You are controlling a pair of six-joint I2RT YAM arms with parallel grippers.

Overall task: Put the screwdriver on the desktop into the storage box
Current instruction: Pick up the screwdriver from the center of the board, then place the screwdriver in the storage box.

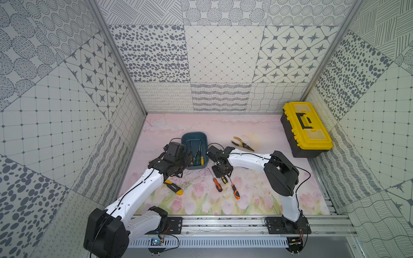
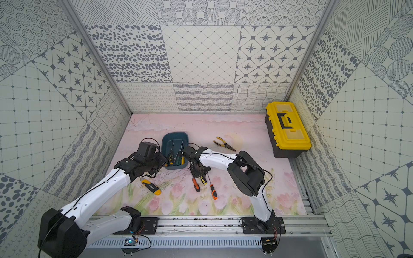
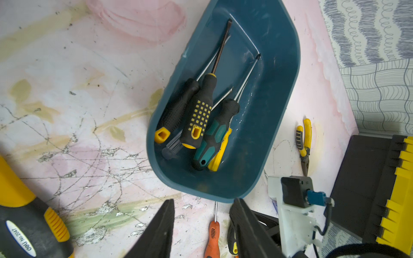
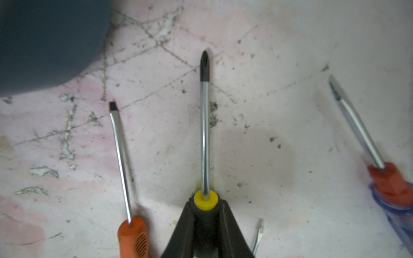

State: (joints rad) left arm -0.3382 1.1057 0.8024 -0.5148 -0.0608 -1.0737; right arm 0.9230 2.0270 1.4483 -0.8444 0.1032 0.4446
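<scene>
I will lift my right gripper and move it outward over the handles inside the storage box (image 1: 194,135) to let go of the screwdriver, as the box is outward of my gripper.
The teal storage box (image 1: 194,135) (image 2: 175,134) (image 3: 281,93) stands mid-desktop (image 1: 257,192) with several screwdrivers inside. In the right wrist view my right gripper (image 4: 205,208) is shut on the black handle of a yellow-collared screwdriver (image 4: 204,125), just in front of the box's near right corner (image 4: 44,40). In both top views that gripper (image 1: 221,173) (image 2: 199,172) is low over the desktop. Two orange-handled screwdrivers (image 1: 217,185) (image 1: 235,191) lie beside it. My left gripper (image 3: 203,202) (image 1: 180,169) hangs open and empty at the box's near left corner.
A yellow-and-black utility knife (image 1: 173,187) (image 3: 24,225) lies under the left arm. Yellow-handled pliers (image 1: 242,144) (image 3: 302,143) lie right of the box. A yellow-and-black toolbox (image 1: 306,129) stands at the back right by the wall.
</scene>
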